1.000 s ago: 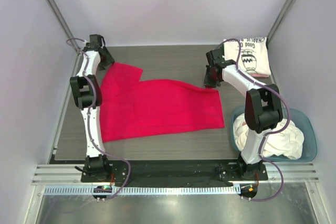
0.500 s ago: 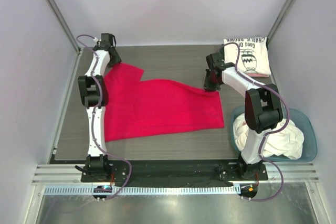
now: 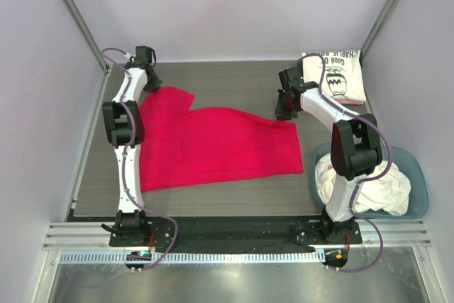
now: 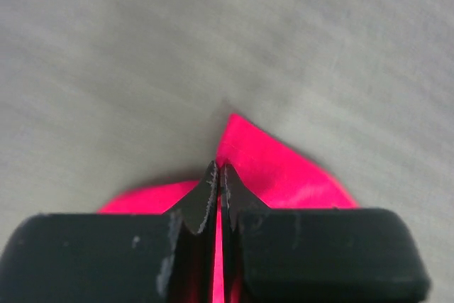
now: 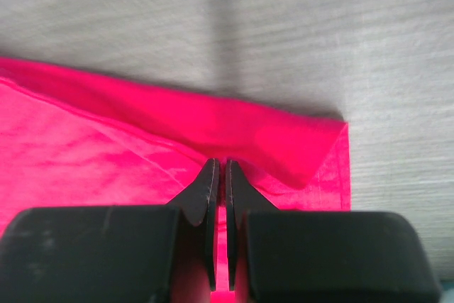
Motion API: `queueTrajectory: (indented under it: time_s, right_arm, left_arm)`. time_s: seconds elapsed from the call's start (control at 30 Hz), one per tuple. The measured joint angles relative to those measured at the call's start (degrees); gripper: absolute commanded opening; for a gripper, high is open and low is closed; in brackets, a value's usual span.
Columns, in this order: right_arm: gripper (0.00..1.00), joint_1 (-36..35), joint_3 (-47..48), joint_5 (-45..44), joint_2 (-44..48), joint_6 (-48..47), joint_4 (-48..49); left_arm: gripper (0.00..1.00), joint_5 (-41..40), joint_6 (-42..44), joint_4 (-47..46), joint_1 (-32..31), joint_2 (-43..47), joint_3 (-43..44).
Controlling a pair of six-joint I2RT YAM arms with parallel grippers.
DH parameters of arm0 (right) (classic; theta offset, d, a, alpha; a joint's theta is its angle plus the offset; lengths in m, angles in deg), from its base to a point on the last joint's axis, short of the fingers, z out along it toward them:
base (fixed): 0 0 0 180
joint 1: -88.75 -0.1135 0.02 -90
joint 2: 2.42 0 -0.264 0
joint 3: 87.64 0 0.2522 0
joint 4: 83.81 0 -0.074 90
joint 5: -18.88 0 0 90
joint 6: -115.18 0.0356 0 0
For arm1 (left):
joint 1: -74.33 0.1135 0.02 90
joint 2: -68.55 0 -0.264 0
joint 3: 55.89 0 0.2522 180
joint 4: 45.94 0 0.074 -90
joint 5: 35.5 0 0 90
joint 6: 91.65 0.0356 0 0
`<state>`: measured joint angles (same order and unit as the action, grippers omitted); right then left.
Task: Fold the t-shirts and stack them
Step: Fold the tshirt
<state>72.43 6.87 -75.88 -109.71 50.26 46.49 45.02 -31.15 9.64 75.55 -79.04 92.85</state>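
I will next carry the raised fold back and slightly toward the tub with my right gripper, over the red cloth.
A crimson red t-shirt (image 3: 213,143) lies spread flat across the middle of the grey table. My left gripper (image 3: 149,83) is at its far left corner, shut on the cloth; red fabric (image 4: 273,168) bulges past the tips of the left gripper (image 4: 220,169). My right gripper (image 3: 284,110) is at the shirt's far right corner, shut on a raised fold of the red t-shirt (image 5: 269,133), pinched at the tips of the right gripper (image 5: 218,167). A folded cream t-shirt with black Charlie Brown print (image 3: 335,76) lies at the back right.
A blue-grey tub (image 3: 420,189) at the near right holds crumpled white t-shirts (image 3: 369,189). Grey walls and metal posts close in the table (image 3: 234,79) on the left, right and back. A metal rail runs along the near edge.
The left arm moved right and toward the shirt's far left corner, and its gripper closed on the red cloth. The right gripper stayed shut at the far right corner.
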Motion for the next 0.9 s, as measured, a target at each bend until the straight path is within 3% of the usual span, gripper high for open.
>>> queueTrajectory:
  time_s: [0.23, 0.5, 0.9]
  right_arm:
    - [0.01, 0.3, 2.2, -0.2, 0.0, -0.8, 0.0]
    - [0.01, 1.1, 1.5, -0.3, 0.0, -0.7, -0.3]
    - [0.01, 2.6, -3.7, -2.1, 6.5, 0.6, -0.5]
  left_arm:
    - [0.0, -0.7, 0.0, -2.4, 0.0, 21.1, -23.0]
    - [0.0, -1.7, -1.6, -6.7, 0.0, 46.3, -42.1]
    - [0.0, -2.5, -4.3, -6.9, -0.1, 66.2, -67.1]
